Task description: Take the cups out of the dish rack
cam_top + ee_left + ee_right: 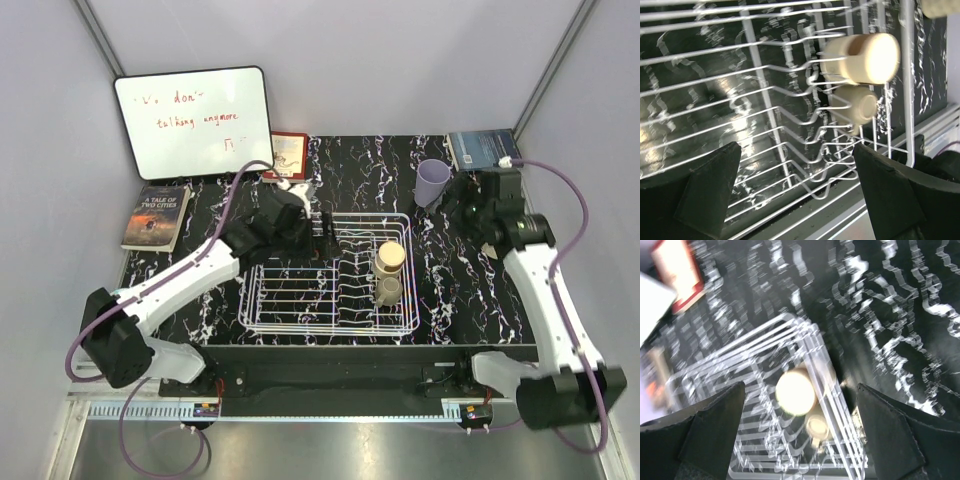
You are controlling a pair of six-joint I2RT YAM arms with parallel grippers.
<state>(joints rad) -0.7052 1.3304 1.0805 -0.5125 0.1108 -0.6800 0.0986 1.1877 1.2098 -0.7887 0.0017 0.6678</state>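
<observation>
I will next move my left gripper to the right in the top view and lower it around the cup's upturned base, since the cream and tan cup (389,258) is upside down.
The white wire dish rack (300,300) sits mid-table. Two cups stand upside down on its right side: a cream and tan cup (389,258) and a smaller olive-grey cup (388,291) in front of it. A lavender cup (432,183) stands upright on the table, back right of the rack. My left gripper (318,228) hovers over the rack's back middle, open and empty (797,190); its view shows the cream cup (862,57) and the small cup (855,103). My right gripper (458,205) is just right of the lavender cup, open and empty (800,435); its blurred view shows both rack cups (796,392).
A whiteboard (193,120) leans at the back left, with a paperback (157,216) lying in front of it. A red book (287,153) lies behind the rack and a blue book (480,148) at the back right. Grey walls close in both sides.
</observation>
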